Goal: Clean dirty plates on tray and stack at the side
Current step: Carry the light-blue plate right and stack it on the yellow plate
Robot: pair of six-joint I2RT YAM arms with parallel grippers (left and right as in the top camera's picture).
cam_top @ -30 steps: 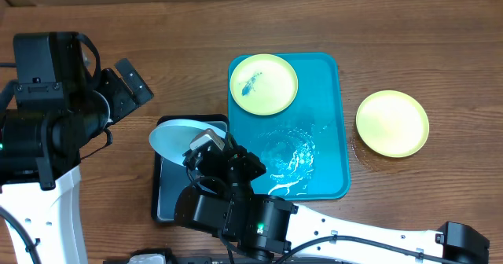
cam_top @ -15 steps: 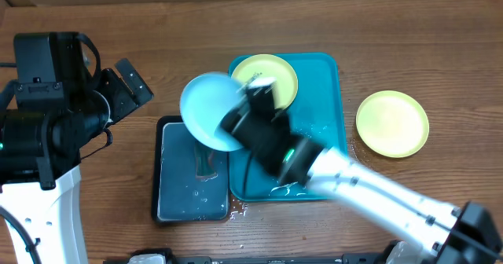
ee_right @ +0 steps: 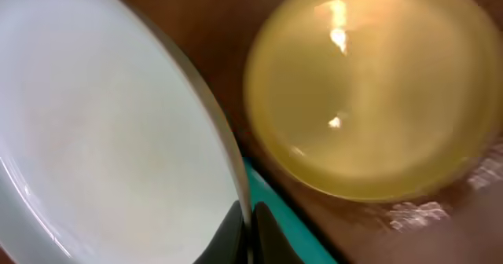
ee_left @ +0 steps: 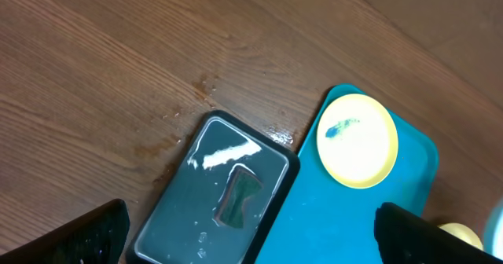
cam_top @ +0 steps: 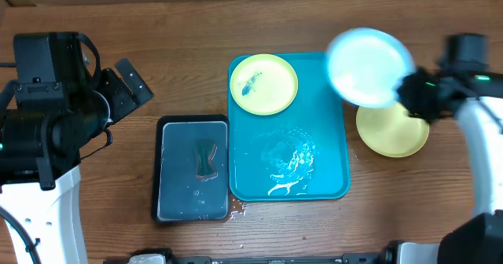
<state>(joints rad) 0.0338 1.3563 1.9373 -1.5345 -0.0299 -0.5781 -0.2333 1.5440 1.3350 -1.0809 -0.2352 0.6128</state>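
The blue plate hangs partly over the tray's edge, so the robot's right gripper will next carry it back, away from the tray, and down onto the clean yellow-green plate [cam_top: 392,127] [ee_right: 372,88].
My right gripper [cam_top: 410,93] is shut on the rim of the pale blue plate [cam_top: 368,66] and holds it in the air over the right edge of the turquoise tray [cam_top: 322,187]. A clean yellow-green plate [cam_top: 397,134] lies on the wood just below it. In the right wrist view my fingers [ee_right: 251,229] pinch the blue plate's [ee_right: 102,122] rim, with the yellow-green plate [ee_right: 369,83] beyond. A second yellow-green plate [cam_top: 263,84] with a blue smear sits at the tray's far left; it also shows in the left wrist view [ee_left: 357,141]. My left gripper [ee_left: 251,221] is open and empty, high at the left.
A black tray [cam_top: 161,170] holding water and a dark green sponge [cam_top: 206,158] lies left of the turquoise tray. Water pools on the turquoise tray's middle [cam_top: 291,158]. Wet spots mark the wood by the black tray [ee_left: 200,87].
My right arm has swung the pale blue plate from over the black tray, across the turquoise tray, to the right above the clean yellow-green plate. The left arm has not moved.
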